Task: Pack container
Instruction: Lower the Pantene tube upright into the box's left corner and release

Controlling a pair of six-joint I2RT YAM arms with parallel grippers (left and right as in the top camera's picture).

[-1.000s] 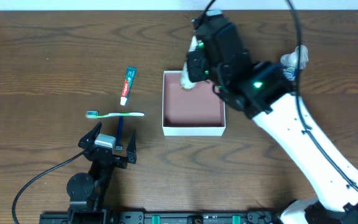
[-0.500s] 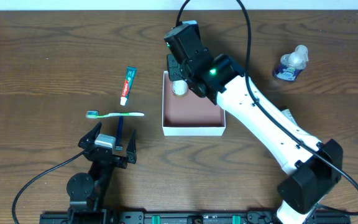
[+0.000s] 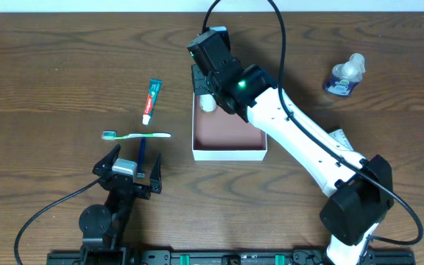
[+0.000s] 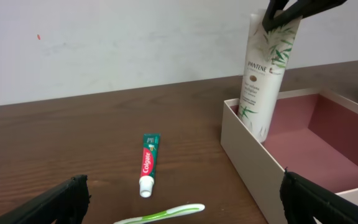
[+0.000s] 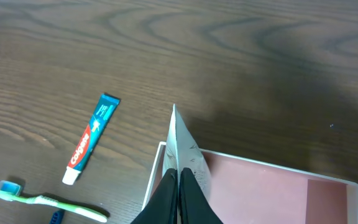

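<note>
The box's far corner (image 3: 199, 101) (image 5: 161, 163) lies below my right gripper, so I need to lower it next, easing toward the toothpaste tube, and release the Pantene tube there.
The container (image 3: 229, 154) is a white box with a reddish-brown bottom at the table's middle; it also shows in the left wrist view (image 4: 253, 155) and the right wrist view (image 5: 260, 193). My right gripper (image 5: 179, 186) is shut on a white Pantene tube (image 4: 263, 81) and holds it upright inside the box's far left corner (image 3: 207, 103). My left gripper (image 3: 132, 160) is open and empty near the front edge, left of the box. A toothpaste tube (image 3: 151, 100) and a green toothbrush (image 3: 137, 135) lie on the table left of the box.
A clear pump bottle (image 3: 344, 76) stands at the far right. A thin blue item (image 3: 140, 151) lies between the left gripper's fingers, just below the toothbrush. A white packet (image 3: 342, 138) lies partly under the right arm.
My right gripper has carried the Pantene tube leftward from over the box's far side to its far left corner. The left arm has not moved.
</note>
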